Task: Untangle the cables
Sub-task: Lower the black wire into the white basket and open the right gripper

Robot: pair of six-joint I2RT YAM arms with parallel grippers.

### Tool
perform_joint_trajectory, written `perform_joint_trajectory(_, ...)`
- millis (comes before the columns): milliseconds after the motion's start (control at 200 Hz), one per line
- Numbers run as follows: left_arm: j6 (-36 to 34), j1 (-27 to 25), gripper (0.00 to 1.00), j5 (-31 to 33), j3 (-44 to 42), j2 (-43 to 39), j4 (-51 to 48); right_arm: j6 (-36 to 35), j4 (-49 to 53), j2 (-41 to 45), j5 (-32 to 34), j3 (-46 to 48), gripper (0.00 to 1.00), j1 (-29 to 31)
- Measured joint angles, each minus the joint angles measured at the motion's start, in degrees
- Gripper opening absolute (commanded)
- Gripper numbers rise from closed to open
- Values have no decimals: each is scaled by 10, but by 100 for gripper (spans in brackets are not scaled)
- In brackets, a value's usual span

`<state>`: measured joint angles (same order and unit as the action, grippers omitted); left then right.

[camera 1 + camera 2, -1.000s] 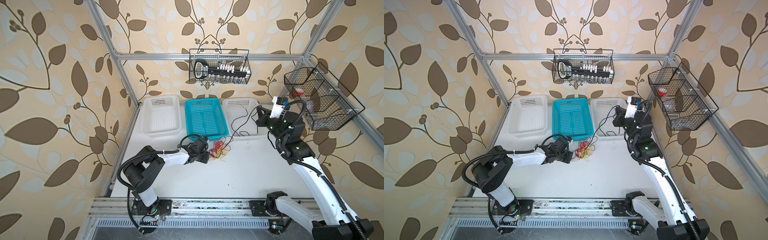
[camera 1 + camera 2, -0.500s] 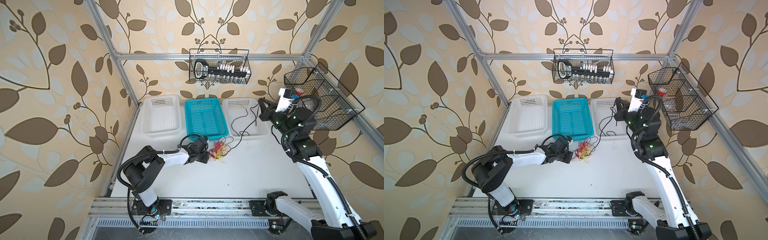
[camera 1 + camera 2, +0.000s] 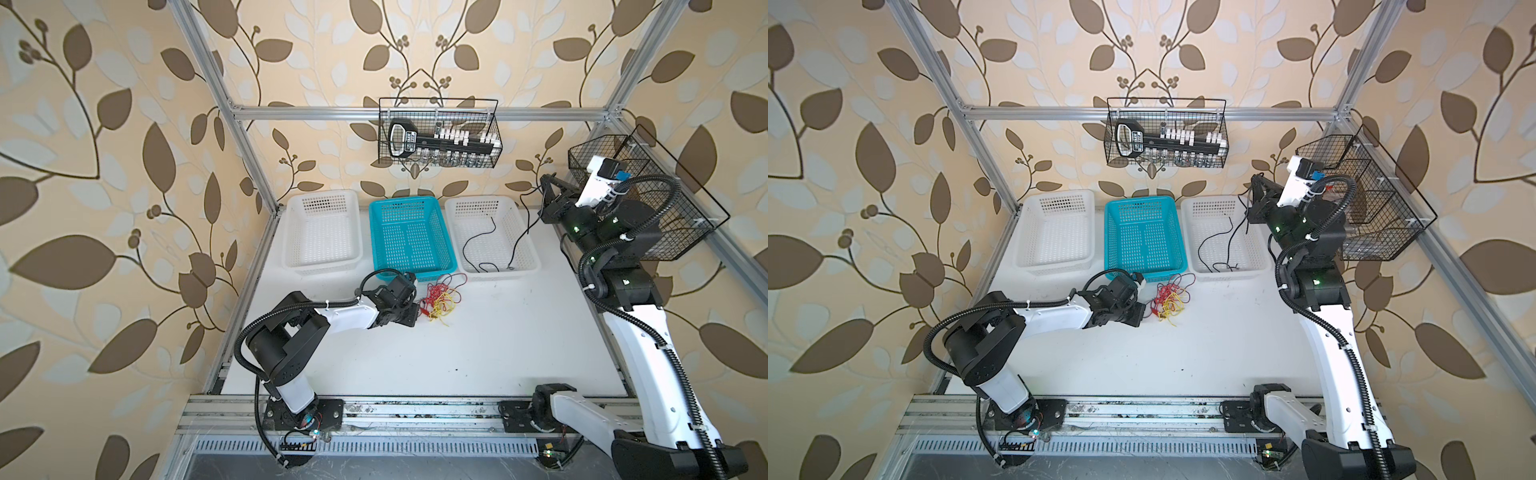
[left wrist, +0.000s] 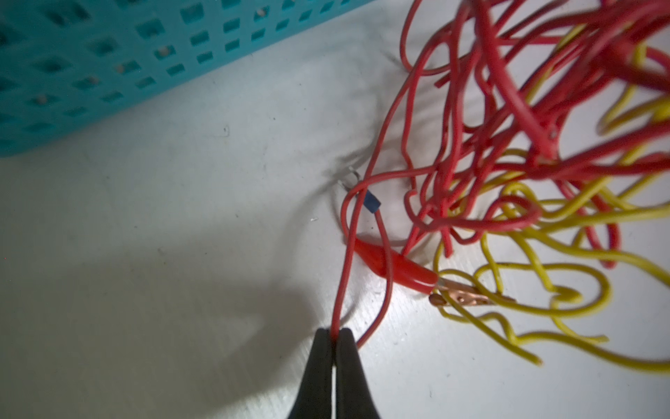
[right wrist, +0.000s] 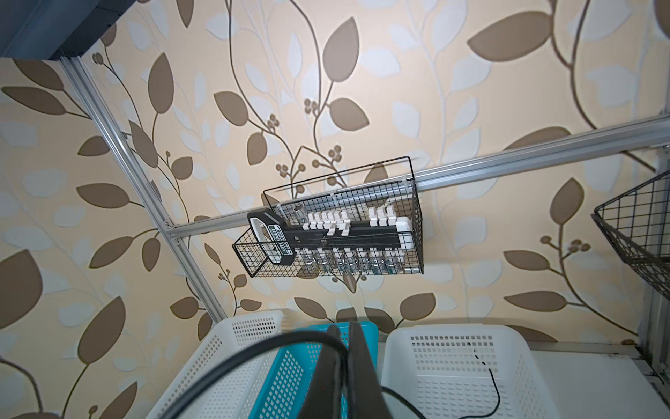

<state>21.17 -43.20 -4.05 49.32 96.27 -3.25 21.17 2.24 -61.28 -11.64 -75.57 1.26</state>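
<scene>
My right gripper will lower next, tilt its fingers down over the white basket's bottom and release the black cable there, as the cable is still held high up with its lower part hanging above the basket.
A tangle of red and yellow cables lies on the white table in front of the teal basket. My left gripper sits low at the tangle's left edge, shut on one red cable. A red-sleeved alligator clip lies beside it. My right gripper is raised at the back right, shut on a black cable. That cable hangs down over the right white basket, and its lower part hangs above the basket floor.
An empty white basket and the teal basket stand beside the right one along the back. A wire basket with a socket rail hangs on the back wall. Another wire basket hangs on the right wall, close behind my right wrist.
My right gripper has risen and swung back to the right with the black cable. The cable's far end has come away from the tangle over the right white basket. The left arm has not moved.
</scene>
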Motion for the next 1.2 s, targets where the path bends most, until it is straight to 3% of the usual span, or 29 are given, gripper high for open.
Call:
perform_joint_trajectory(675, 0, 0, 0, 0, 0, 0, -1, -49, -57, -135, 52, -5, 0, -13)
perform_joint_trajectory(945, 0, 0, 0, 0, 9, 0, -12, -52, -111, -148, 30, 90, 0, -13)
perform_joint_trajectory(1200, 0, 0, 0, 0, 17, 0, -18, -51, -103, -238, 28, 146, 0, -13)
